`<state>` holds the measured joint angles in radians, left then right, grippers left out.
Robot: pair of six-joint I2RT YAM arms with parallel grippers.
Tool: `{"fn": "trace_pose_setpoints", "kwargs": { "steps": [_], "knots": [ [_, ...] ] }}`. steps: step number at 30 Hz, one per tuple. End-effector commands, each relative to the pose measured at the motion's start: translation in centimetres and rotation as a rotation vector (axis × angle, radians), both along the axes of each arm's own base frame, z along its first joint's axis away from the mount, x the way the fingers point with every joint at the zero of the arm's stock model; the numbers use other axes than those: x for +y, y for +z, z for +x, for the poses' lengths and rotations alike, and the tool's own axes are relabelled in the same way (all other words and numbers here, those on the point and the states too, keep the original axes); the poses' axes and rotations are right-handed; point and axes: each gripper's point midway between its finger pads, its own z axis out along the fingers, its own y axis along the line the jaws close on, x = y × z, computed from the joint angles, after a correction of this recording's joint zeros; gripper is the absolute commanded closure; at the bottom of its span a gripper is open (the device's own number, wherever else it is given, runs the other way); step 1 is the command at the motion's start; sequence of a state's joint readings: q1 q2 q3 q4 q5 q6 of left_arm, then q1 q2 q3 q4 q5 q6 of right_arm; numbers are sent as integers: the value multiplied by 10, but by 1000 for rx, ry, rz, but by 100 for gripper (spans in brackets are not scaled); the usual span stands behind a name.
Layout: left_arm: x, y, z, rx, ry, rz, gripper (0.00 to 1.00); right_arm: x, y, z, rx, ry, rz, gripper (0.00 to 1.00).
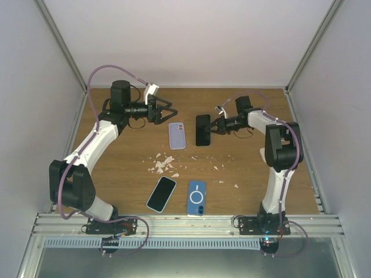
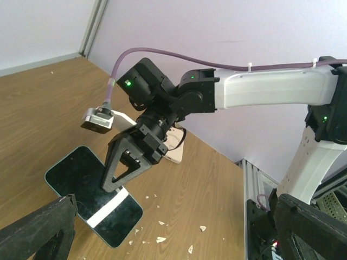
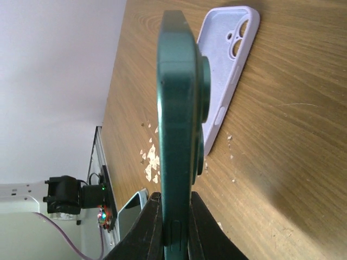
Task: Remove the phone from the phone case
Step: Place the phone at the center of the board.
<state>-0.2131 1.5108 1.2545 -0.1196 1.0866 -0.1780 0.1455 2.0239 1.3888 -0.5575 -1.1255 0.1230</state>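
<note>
My right gripper should move down toward the case and let go of the phone, because bare tabletop [image 1: 191, 136] [image 3: 254, 100] beside the case is below my gripper, to the left in the top view.
A dark green phone [image 1: 203, 130] is out of its case, held by its right end in my right gripper [image 1: 212, 127], just right of the case. In the right wrist view the phone [image 3: 176, 119] stands edge-on between my shut fingers [image 3: 149, 230]. The empty lavender case [image 1: 177, 135] lies flat with its inside up, also in the right wrist view [image 3: 227, 59]. My left gripper [image 1: 166, 110] is open and empty, hovering behind and left of the case. In the left wrist view the phone [image 2: 81, 189] lies ahead with the right gripper [image 2: 116, 173] on it.
White crumbs [image 1: 163, 164] are scattered mid-table. A second phone [image 1: 161, 194] and a blue case with a ring on its back [image 1: 197, 198] lie near the front edge. Enclosure walls stand at the left, right and back.
</note>
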Motion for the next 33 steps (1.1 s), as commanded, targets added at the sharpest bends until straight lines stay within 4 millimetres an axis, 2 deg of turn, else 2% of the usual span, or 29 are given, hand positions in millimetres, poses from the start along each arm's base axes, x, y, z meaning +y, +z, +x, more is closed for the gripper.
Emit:
{"fn": "trace_pose_setpoints", "kwargs": {
  "steps": [1, 8, 14, 21, 26, 33],
  "knots": [
    [4, -5, 9, -13, 34, 0, 1, 4, 1, 14, 41, -3, 77, 100],
    [6, -16, 14, 20, 44, 2, 1, 9, -23, 25, 105, -6, 90, 100],
    [7, -25, 18, 42, 50, 3, 1, 19, -44, 25, 153, 3, 95, 99],
    [9, -31, 23, 56, 60, 5, 1, 28, -59, 33, 187, 3, 105, 99],
    [10, -35, 26, 72, 65, 4, 1, 42, -70, 28, 219, 24, 115, 100],
    [10, -38, 27, 81, 68, 3, 1, 53, -76, 32, 233, 26, 122, 100]
  ]
}}
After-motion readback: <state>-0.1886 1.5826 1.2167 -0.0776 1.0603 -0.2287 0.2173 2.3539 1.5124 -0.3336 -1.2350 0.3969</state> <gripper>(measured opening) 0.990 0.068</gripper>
